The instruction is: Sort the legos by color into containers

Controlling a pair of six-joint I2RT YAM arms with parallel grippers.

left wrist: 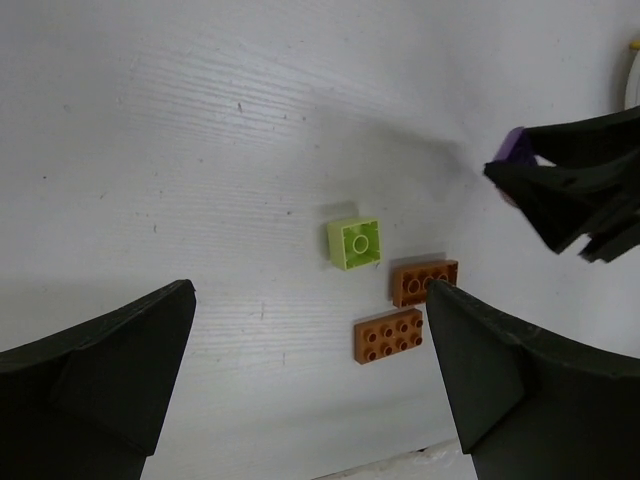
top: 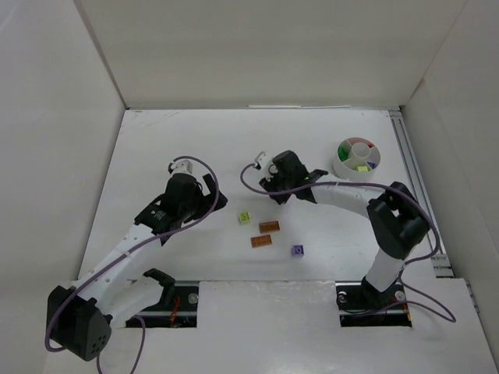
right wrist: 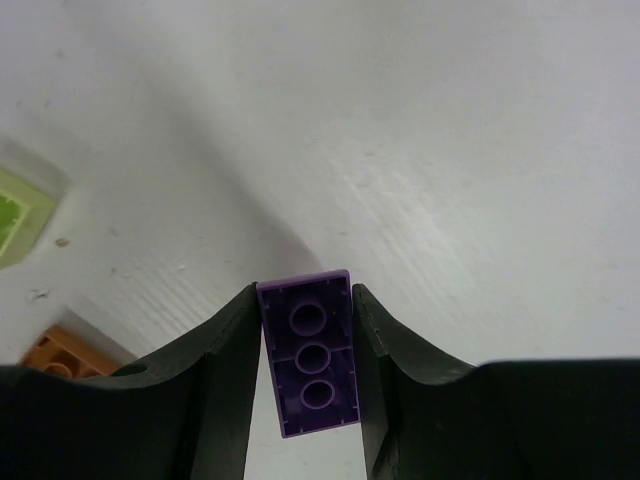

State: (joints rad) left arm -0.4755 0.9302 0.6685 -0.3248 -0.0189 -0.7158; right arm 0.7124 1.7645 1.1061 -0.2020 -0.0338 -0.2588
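Observation:
Next, my right gripper carries the purple brick outward and to the right in the top view, over the dish's section by the bar (top: 373, 161).
My right gripper (right wrist: 308, 345) is shut on a purple brick (right wrist: 308, 355), underside up, and holds it above the table; the brick's tip also shows in the left wrist view (left wrist: 514, 148). In the top view this gripper (top: 274, 194) is just above the loose bricks. On the table lie a pale yellow-green brick (top: 245, 218), two orange-brown bricks (top: 269, 227) (top: 261, 241) and a small purple brick (top: 297, 250). My left gripper (left wrist: 310, 400) is open and empty, hovering left of these bricks (top: 217, 193). The round white dish (top: 341, 165) at the back right holds red, green, yellow-green and dark pieces.
White walls enclose the table on the left, back and right. A metal rail (top: 413, 179) runs along the right edge beside the dish. The arm bases sit at the near edge.

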